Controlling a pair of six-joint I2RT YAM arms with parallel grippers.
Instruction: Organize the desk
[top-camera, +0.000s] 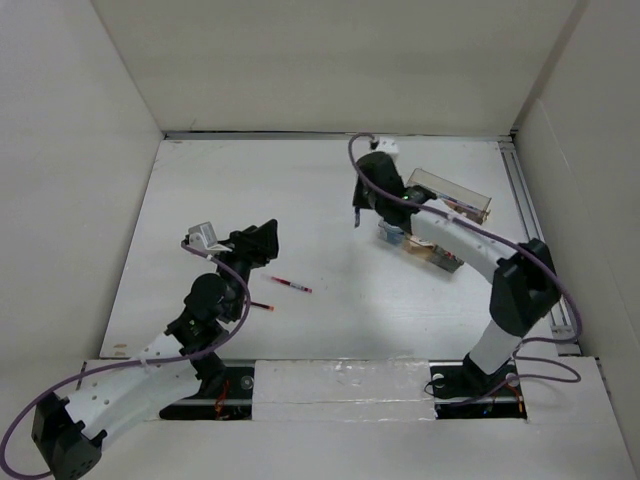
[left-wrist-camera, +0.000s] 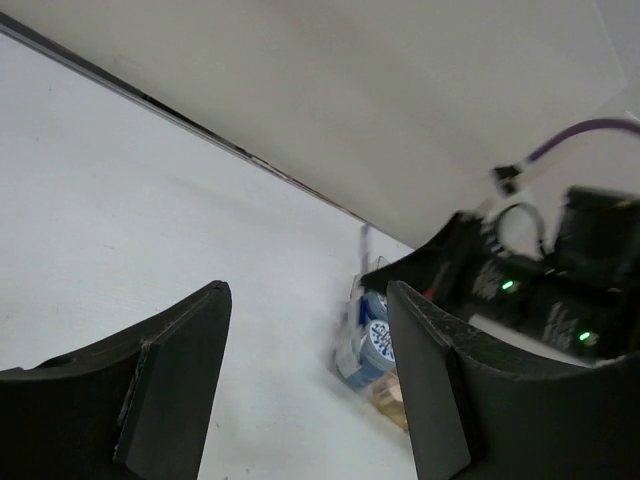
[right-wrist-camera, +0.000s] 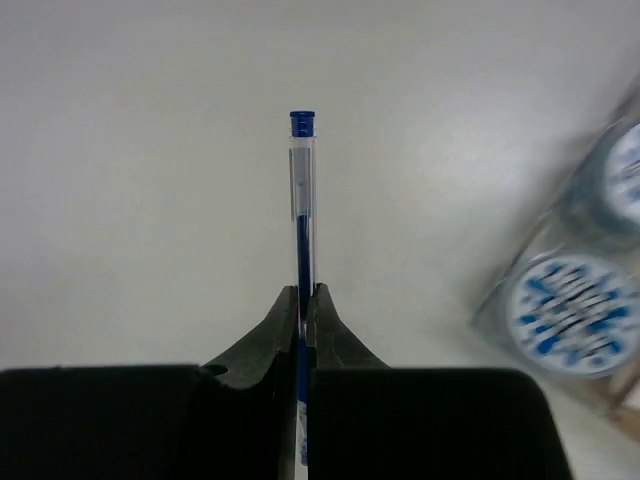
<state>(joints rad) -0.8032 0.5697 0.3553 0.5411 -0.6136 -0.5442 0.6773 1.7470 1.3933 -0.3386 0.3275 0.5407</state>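
Observation:
I will next swing my right gripper to the right in the top view over the tray's far section (top-camera: 450, 193) and let go, as it is long enough for the blue pen.
The white desk (top-camera: 250, 190) holds two red pens, one (top-camera: 290, 285) in the middle and one (top-camera: 262, 305) nearer my left arm. My right gripper (top-camera: 357, 214) hangs above the desk just left of the clear compartment tray (top-camera: 452, 205). In the right wrist view it (right-wrist-camera: 305, 292) is shut on a blue capped pen (right-wrist-camera: 302, 190) that sticks out straight past the fingertips. My left gripper (top-camera: 262, 243) is open and empty over the desk's left half. In its wrist view (left-wrist-camera: 305, 370) the jaws stand wide apart with nothing between them.
The tray holds round blue-and-white lidded items (right-wrist-camera: 572, 303) and tan pieces; it also shows in the left wrist view (left-wrist-camera: 372, 342), with the right arm (left-wrist-camera: 540, 280) above it. A metal rail (top-camera: 528, 215) runs along the right edge. White walls enclose the desk.

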